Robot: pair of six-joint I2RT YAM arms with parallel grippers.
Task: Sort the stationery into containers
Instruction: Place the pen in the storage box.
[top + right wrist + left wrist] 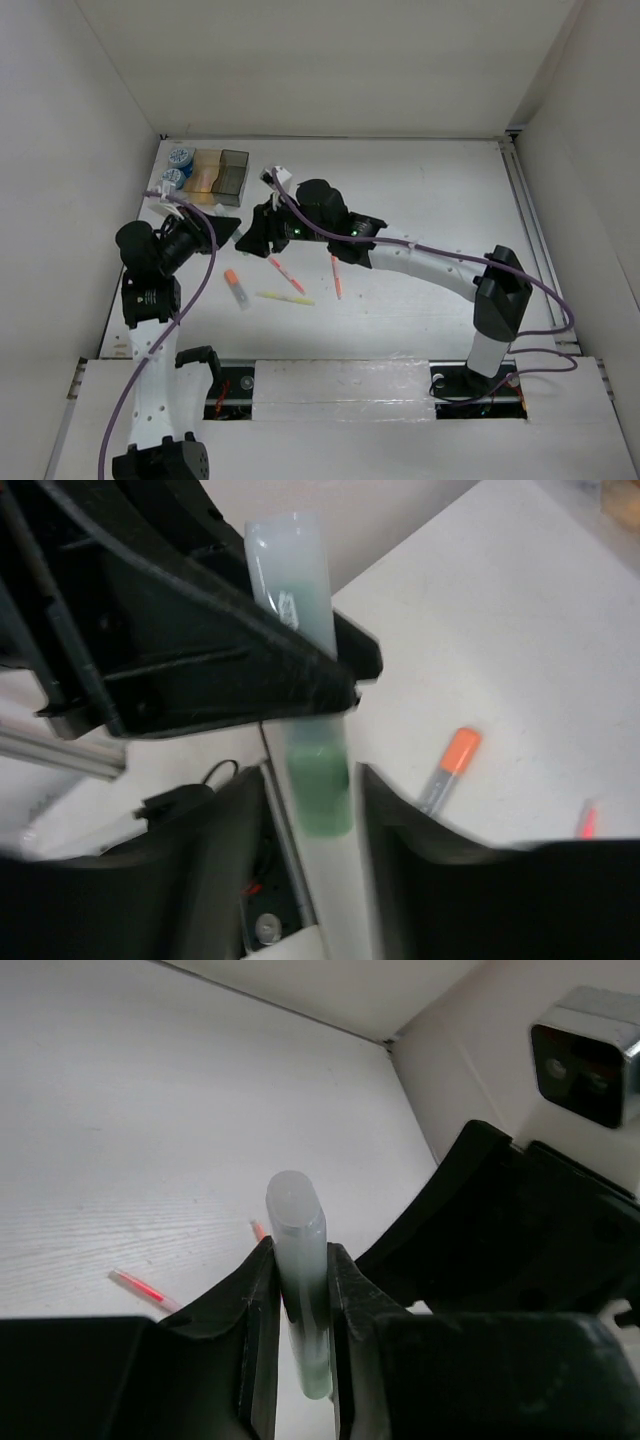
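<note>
The left gripper moves outward next, turns down over the amber bin (207,172) and releases the highlighter, since the middle of the highlighter is already shut in it.
A green highlighter (320,785) with a pale translucent cap (296,1222) hangs in the air between both grippers. My left gripper (297,1260) is shut on its middle. My right gripper (312,780) has its jaws around the green end. In the top view the left gripper (226,232) and the right gripper (252,234) meet tip to tip just in front of the containers. The clear bin (170,167) holds two blue-and-white tubs of cleaning gel (181,156). Beside it stand the amber bin (207,172) and the dark grey bin (234,172).
On the table lie an orange-capped marker (236,287), a yellow pen (284,298) and two orange-red pens (287,275) (336,276). The marker (450,765) shows under the right wrist. White walls close in the table on three sides.
</note>
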